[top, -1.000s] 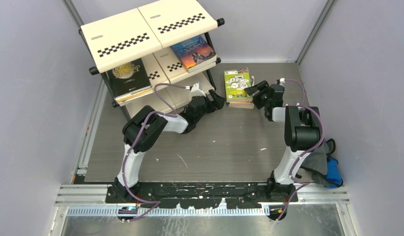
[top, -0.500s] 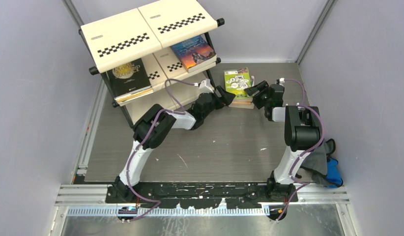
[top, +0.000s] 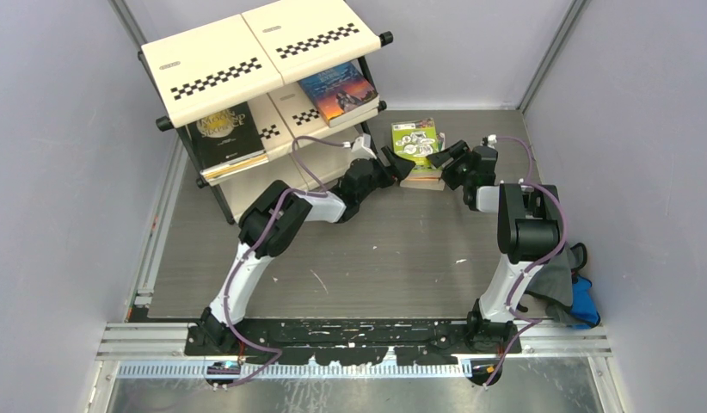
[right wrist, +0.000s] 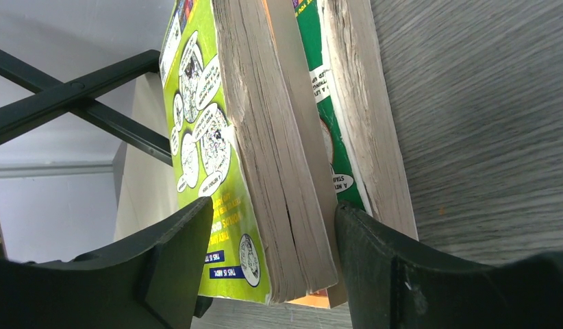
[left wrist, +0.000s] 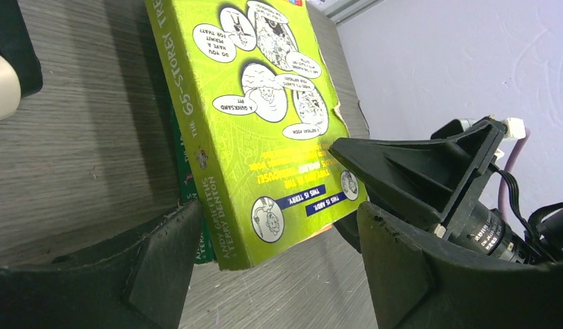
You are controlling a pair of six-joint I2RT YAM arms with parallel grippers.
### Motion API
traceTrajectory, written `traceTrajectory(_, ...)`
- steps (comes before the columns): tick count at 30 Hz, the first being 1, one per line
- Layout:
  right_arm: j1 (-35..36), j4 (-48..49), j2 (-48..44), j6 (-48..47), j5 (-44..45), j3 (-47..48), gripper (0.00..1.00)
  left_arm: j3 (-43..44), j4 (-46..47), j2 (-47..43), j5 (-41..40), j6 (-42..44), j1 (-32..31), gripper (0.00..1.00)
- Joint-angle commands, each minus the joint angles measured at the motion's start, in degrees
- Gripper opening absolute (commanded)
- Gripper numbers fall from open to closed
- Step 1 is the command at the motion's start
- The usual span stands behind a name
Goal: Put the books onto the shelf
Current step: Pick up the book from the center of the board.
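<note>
I will next move my left gripper a little farther onto the lime green book's near spine corner (left wrist: 232,251), then close it across the book's thickness.
A stack of books (top: 416,148) lies on the table to the right of the shelf (top: 217,64). A lime green book (left wrist: 265,116) tops it, with an orange one (right wrist: 320,299) and a green one (right wrist: 333,137) beneath. My right gripper (top: 438,158) is shut on the lime green book's right edge (right wrist: 265,171), one finger on the cover and one underneath, tilting it up. My left gripper (left wrist: 275,219) stands open with the book's near left corner between its fingers, not touching. On the shelf's middle tier lie a dark book (top: 225,129) and a blue book (top: 337,90).
A grey-and-blue cloth bundle (top: 574,292) lies by the right arm's base. The shelf's black frame (right wrist: 80,96) stands just left of the stack. Grey walls close in the table at left, back and right.
My left arm has stretched right from the shelf's foot, bringing its open gripper up to the stack's left side. The right gripper has stayed at the lime green book.
</note>
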Motion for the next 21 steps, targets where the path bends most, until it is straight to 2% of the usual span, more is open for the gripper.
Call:
traceTrajectory(1,0.13,1.11,0.6,-0.85,-2.48,2.2,0.7,3.08,-0.97,2.11,4.0,-2.1,1.99,0.83)
traceTrajectory(14,-0.13,0.77,1.53,-1.25,-3.83,2.74,0.7,7.03,-1.21,5.47,6.67,-3.13,3.01,0.81)
traceTrajectory(21,-0.35,0.69,1.71,-1.3,-3.69,2.53,0.7,6.74,2.33,6.24,7.42,-4.34,3.53,0.64)
